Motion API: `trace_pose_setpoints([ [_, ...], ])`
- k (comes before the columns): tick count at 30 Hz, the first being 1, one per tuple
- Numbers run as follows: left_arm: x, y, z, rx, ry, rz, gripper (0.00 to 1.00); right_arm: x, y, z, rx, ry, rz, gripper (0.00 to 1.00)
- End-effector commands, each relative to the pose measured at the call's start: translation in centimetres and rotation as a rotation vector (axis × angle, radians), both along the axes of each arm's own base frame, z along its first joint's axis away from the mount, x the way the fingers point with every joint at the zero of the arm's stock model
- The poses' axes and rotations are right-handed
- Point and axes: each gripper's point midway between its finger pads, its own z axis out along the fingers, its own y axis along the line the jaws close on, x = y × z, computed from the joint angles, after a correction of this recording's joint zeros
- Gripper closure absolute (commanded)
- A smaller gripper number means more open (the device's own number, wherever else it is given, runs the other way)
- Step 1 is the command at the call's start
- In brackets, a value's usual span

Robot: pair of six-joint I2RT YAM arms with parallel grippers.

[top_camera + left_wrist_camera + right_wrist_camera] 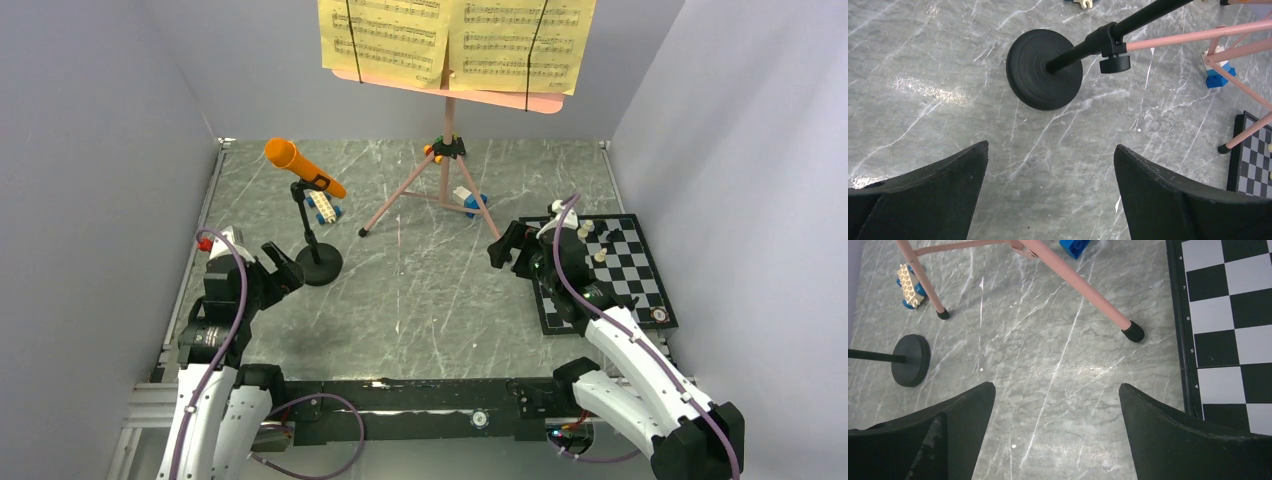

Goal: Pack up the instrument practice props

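Observation:
The robot's left gripper should next move outward, tilting level, onto the mic stand's upper pole [303,213] [1154,17], because that slim part of the pole below the microphone clip fits between the gripper's open fingers.
The pink music stand [447,120] rises at the back centre on tripod legs [1083,287], and yellow sheet-music pages [455,40] are strapped to its desk. An orange microphone [300,165] sits clipped, tilted, on the black round-based mic stand [320,265]. My left gripper [288,267] hovers open just left of that base [1040,70], with nothing between its fingers. My right gripper [505,245] is open and empty too. It hangs over bare table near the stand's right foot [1134,331], by the chessboard's left edge.
A black-and-white chessboard [640,290] with a few pieces lies at the right, under my right arm. Blue-and-white toy blocks lie behind the mic stand [324,207] and under the tripod [470,200]. Grey walls close in the left, right and back.

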Motion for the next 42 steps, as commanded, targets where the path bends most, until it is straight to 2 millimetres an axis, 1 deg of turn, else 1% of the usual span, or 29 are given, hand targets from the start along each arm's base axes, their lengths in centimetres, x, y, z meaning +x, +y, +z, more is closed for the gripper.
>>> trace_pose_setpoints([
  [1,0.6,0.0,1.8,0.026,-0.078,-0.025,0.01,-0.1,0.9,0.8,0.017,-0.031,0.052,0.0],
  [3,0.8,0.0,2.3,0.04,-0.096,-0.035,0.01,-0.2,1.1,0.8,0.025,-0.031,0.06,0.0],
  [5,0.7,0.0,2.2,0.047,-0.095,-0.044,0.01,-0.3,1.0,0.8,0.027,-0.028,0.056,0.0],
  [8,0.4,0.5,1.5,0.057,-0.068,-0.017,0.01,-0.5,0.9,0.8,0.02,-0.031,0.061,0.0],
  [12,0.5,0.3,2.0,0.059,-0.086,-0.028,0.01,-0.5,1.5,1.1,0.019,-0.036,0.103,0.0],
  [16,0.7,0.7,3.1,0.086,-0.116,-0.025,0.01,-0.3,2.7,1.2,0.032,-0.024,0.152,0.0],
  [19,0.6,2.5,4.4,0.16,-0.138,0.047,0.01,-0.3,3.5,1.6,0.036,-0.033,0.196,0.0],
  [22,1.1,3.0,6.2,0.259,-0.189,0.004,0.02,-0.2,4.3,1.8,0.036,-0.032,0.23,0.0],
  [23,1.6,2.4,6.9,0.277,-0.22,-0.044,0.07,-0.3,4.5,1.8,0.039,-0.028,0.239,0.0],
  [24,2.1,1.5,7.5,0.326,-0.256,-0.137,0.16,-0.4,4.6,1.6,0.04,-0.024,0.245,0.0],
  [25,2.8,0.6,8.4,0.347,-0.307,-0.193,0.25,-0.4,4.7,1.5,0.044,-0.025,0.25,0.0],
  [26,3.3,-0.9,8.8,0.357,-0.358,-0.274,0.29,-0.5,4.9,1.4,0.047,-0.022,0.254,0.01],
  [27,3.6,-2.4,9.2,0.355,-0.418,-0.351,0.31,-0.5,5.0,1.3,0.05,-0.021,0.26,0.01],
  [28,4.0,-3.1,9.9,0.359,-0.484,-0.387,0.3,-0.5,5.1,1.3,0.051,-0.022,0.265,0.01],
  [29,4.4,-3.5,9.8,0.364,-0.527,-0.398,0.29,-0.5,5.1,1.4,0.049,-0.022,0.268,0.01],
  [31,5.0,-3.7,10.6,0.381,-0.592,-0.399,0.26,-0.4,5.2,1.7,0.045,-0.024,0.269,0.01],
  [35,6.5,-4.1,10.5,0.427,-0.591,-0.444,0.25,-0.5,5.3,1.9,0.044,-0.031,0.276,0.01],
  [37,7.5,-3.6,10.3,0.44,-0.58,-0.419,0.25,-0.6,5.4,1.8,0.045,-0.031,0.279,0.01],
  [39,8.5,-3.1,10.5,0.45,-0.618,-0.366,0.26,-0.6,5.4,1.8,0.045,-0.031,0.282,0.01],
  [42,9.2,-3.6,10.5,0.454,-0.673,-0.385,0.28,-0.6,5.4,1.6,0.039,-0.027,0.28,0.01],
])
